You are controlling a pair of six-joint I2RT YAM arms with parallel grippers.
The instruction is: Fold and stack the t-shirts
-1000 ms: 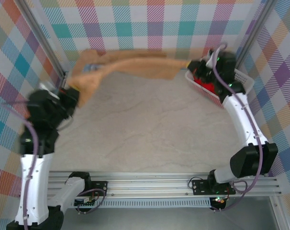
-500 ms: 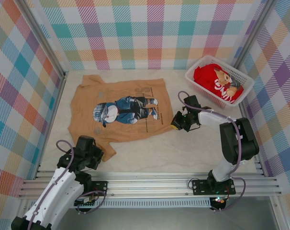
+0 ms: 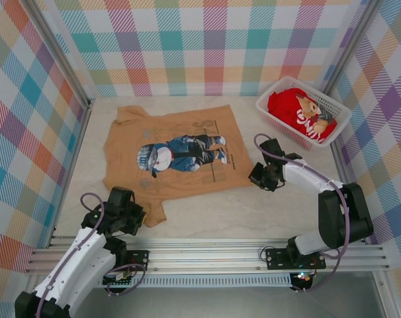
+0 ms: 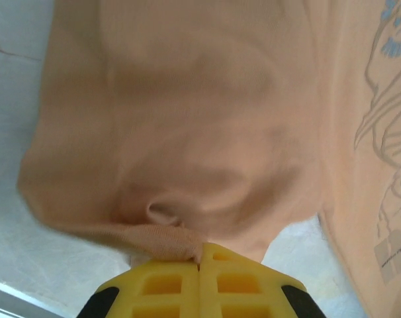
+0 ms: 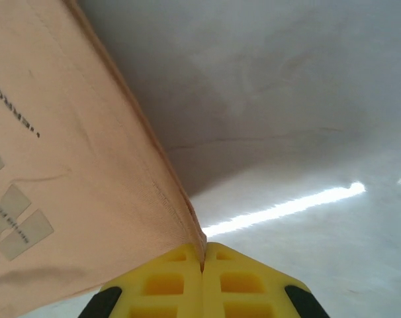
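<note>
The shirt already lies flat. My left gripper should next move gently a little outward toward the sleeve's underarm corner [image 3: 163, 201] [image 4: 318, 214] and let go of the sleeve.
The tan t-shirt [image 3: 174, 156] lies spread flat on the table, its blue cartoon print facing up. My left gripper [image 3: 142, 217] is shut on the shirt's near-left sleeve [image 4: 167, 165], cloth pinched between the yellow fingers [image 4: 164, 278]. My right gripper [image 3: 253, 176] is shut on the shirt's near-right hem corner [image 5: 154, 185], which runs into the closed yellow fingers [image 5: 243, 278]. The red t-shirt [image 3: 296, 111] with a bear print sits bunched in the white basket [image 3: 267, 106] at the back right.
Checked cloth walls surround the table on three sides. An aluminium rail [image 3: 207, 255] runs along the near edge. Bare tabletop [image 3: 214, 209] lies between the two grippers and in front of the basket.
A second ago the tan shirt was in the air, stretched between the raised arms. It came down flat and has since slid a little right and toward the near edge with both grippers.
</note>
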